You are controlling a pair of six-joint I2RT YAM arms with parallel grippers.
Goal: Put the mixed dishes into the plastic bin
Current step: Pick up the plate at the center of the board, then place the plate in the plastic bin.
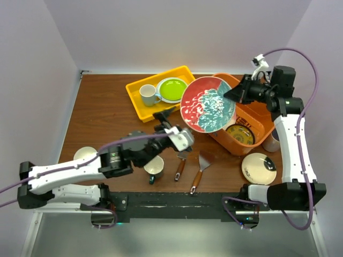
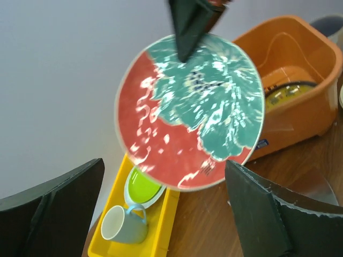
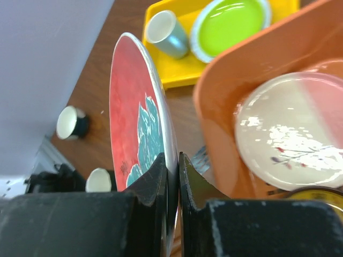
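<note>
The red and teal plate in my right gripper sticks out over the bin's side, so my right gripper should next move farther over the bin, then down onto the cream and pink plate [image 3: 295, 128] to let go.
A large red and teal plate [image 1: 208, 104] hangs tilted in the air beside the left wall of the orange plastic bin [image 1: 247, 143]. My right gripper [image 3: 172, 160] is shut on its rim, and the plate [image 3: 140, 101] shows edge-on there. Open and holding nothing, my left gripper [image 1: 170, 127] sits just below and left of the plate [image 2: 190, 110], fingers apart from it. Inside the bin lie a yellow patterned plate [image 1: 239, 134] and a cream and pink plate [image 3: 295, 128]. On the table stand a dark-teal mug [image 1: 154, 167], a cream plate [image 1: 259, 168] and a second dark mug, white inside [image 1: 86, 155].
The yellow tray [image 1: 140, 110] at the back holds a light blue mug [image 1: 148, 95] and a lime green plate [image 1: 172, 89]. Two wooden-handled spatulas [image 1: 181, 166] [image 1: 199, 171] lie near the front edge. Another cup [image 1: 272, 142] stands right of the bin.
</note>
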